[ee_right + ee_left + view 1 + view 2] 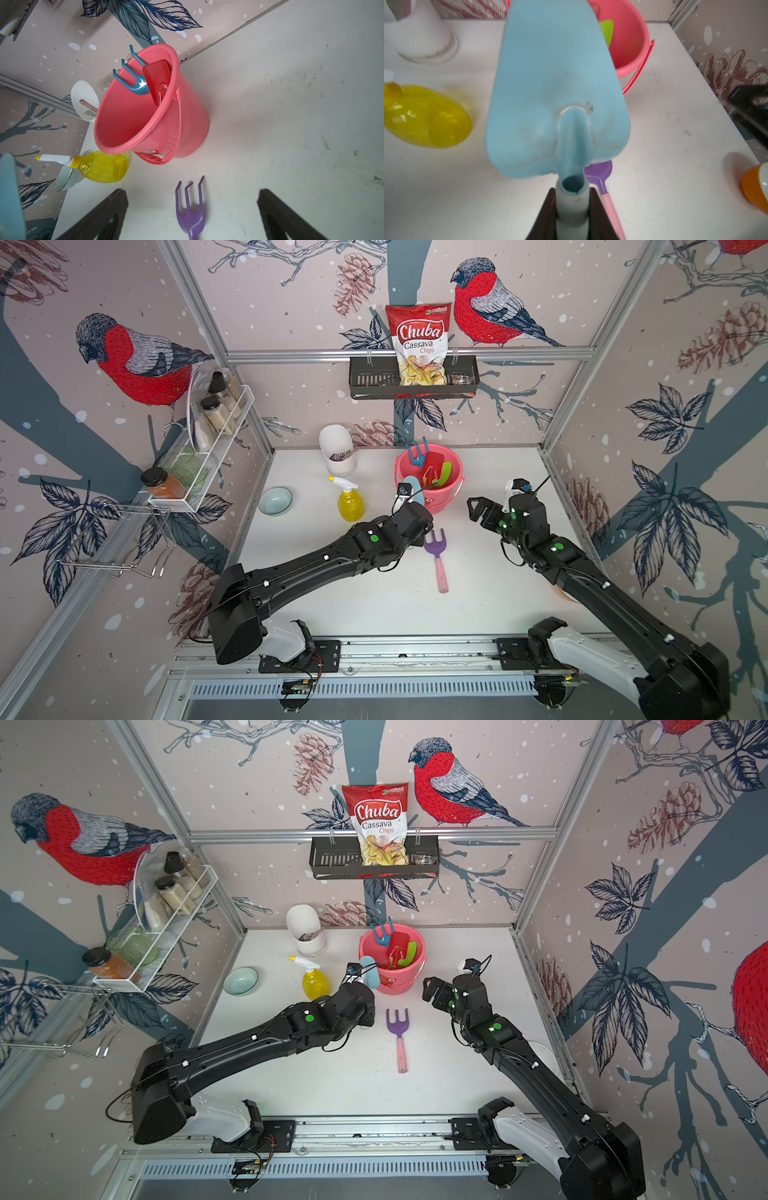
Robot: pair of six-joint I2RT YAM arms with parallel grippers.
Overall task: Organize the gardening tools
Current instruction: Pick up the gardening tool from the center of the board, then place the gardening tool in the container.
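My left gripper is holding the light-blue shovel's pale handle and will tilt up and bring it outward, where the bucket stands, over the bucket's opening [420, 470] [626, 38] to release it.
My left gripper [572, 199] is shut on the pale handle of the light-blue shovel [556, 83], whose blade stands up just short of the pink bucket [442, 502]. A blue fork [415, 454], a red shovel [433, 462] and a green shovel [444, 472] stick out of the bucket. The purple fork [435, 549] with its pink handle lies flat on the white table in front of the bucket. The yellow spray bottle [350, 504] stands to the bucket's left. My right gripper [193, 194] hangs open above the purple fork's prongs, right of the bucket, holding nothing.
A white holder [337, 448] and a teal bowl [275, 500] sit at the back left. An orange cup [756, 187] stands by the right wall under my right arm. A wire rack [216, 472] with jars hangs on the left wall, and a chips bag [419, 344] on the back wall.
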